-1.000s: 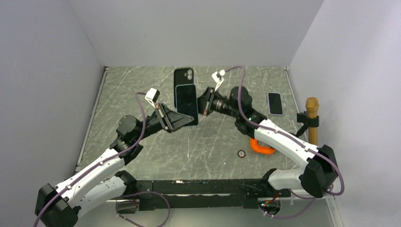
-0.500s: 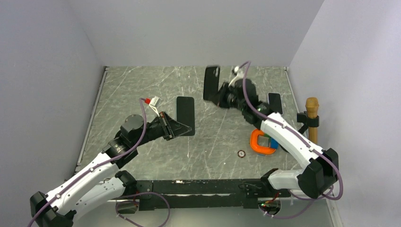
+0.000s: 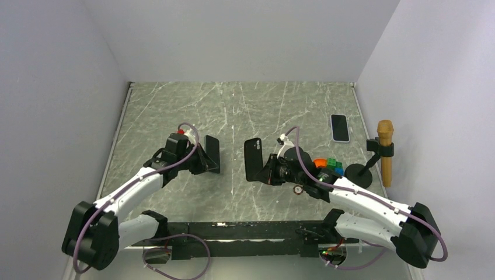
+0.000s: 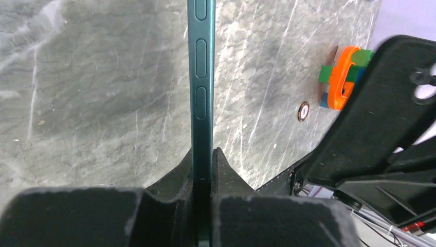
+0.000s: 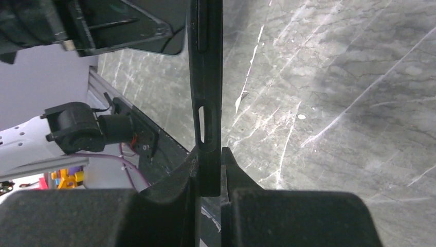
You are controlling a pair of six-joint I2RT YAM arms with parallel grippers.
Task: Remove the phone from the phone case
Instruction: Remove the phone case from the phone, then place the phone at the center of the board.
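My left gripper holds the phone (image 3: pixel 212 153) and will move outward and to the left in the top view, then down, to let go of it at the table's far corner, which is bare.
My left gripper (image 3: pixel 204 162) is shut on the phone (image 3: pixel 212 153), a dark slab held on edge just above the table, left of centre. In the left wrist view the phone's teal edge with side buttons (image 4: pixel 201 77) runs up from between my fingers (image 4: pixel 203 159). My right gripper (image 3: pixel 264 172) is shut on the empty black phone case (image 3: pixel 253 158), held upright a short gap to the right of the phone. In the right wrist view the case's edge with a slot cutout (image 5: pixel 205 62) is clamped in my gripper (image 5: pixel 208 159). The phone and the case are apart.
A second phone (image 3: pixel 340 128) lies flat at the far right. A microphone on a black stand (image 3: pixel 384 146) stands by the right wall. An orange clamp with coloured blocks (image 3: pixel 324 163) sits behind my right arm, and a small ring (image 3: pixel 297 189) lies near it.
One second ago phone and case were close together at the table's far middle. The right gripper swung the case away, and both arms have since drawn back toward the near edge, phone and case apart.
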